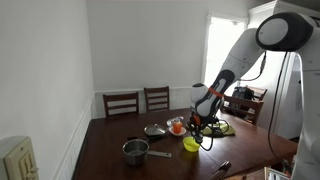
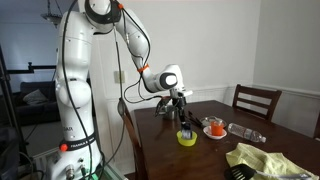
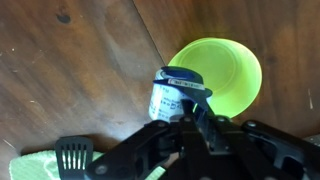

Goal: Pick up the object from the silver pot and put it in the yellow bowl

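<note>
I need to move my gripper to the right in the wrist view next, then slightly down over the bowl's middle [image 1: 191, 144] [image 3: 219, 77], because the white object sticks out over the bowl's rim.
The yellow bowl [image 3: 218, 70] sits on the dark wooden table and shows in both exterior views [image 1: 190, 144] [image 2: 186, 137]. My gripper [image 3: 188, 112] is shut on a small white object with a blue top and label [image 3: 168, 98]. It holds the object just above the bowl's near rim. In both exterior views the gripper [image 1: 202, 124] [image 2: 183, 118] hangs right above the bowl. The silver pot [image 1: 135, 150] stands apart near the table's front, and its inside looks dark. The pot is out of the wrist view.
A flat silver pot lid [image 1: 153, 130] and a white plate with an orange cup on it stand behind the bowl. A yellow-green cloth [image 2: 265, 160] and a black spatula [image 3: 72, 155] lie nearby. Chairs [image 1: 121, 102] line the far side.
</note>
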Controlling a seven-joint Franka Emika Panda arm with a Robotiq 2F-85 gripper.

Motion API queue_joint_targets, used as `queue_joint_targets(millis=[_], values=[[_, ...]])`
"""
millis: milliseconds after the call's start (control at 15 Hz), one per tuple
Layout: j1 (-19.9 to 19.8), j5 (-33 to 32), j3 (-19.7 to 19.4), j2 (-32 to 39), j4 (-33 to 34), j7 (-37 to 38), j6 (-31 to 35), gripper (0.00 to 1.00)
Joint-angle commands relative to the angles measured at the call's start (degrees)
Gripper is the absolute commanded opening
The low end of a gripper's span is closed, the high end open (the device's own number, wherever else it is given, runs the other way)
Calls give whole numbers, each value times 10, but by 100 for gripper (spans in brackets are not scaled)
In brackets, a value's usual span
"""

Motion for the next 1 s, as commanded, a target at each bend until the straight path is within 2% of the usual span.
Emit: queue_joint_targets(millis=[0,400,467,600,733,800,933], values=[[12,20,-5,27,17,-2,15,3],[28,52,9,47,36,-36,10,3],[29,62,12,49,37,-45,8,36],[33,78,15,46,39,-61,1,44],[44,70,6,27,33,-60,3,58],[50,61,1,12,24,-54,14,65],[77,2,-19,-40,-4,-41,61,79]])
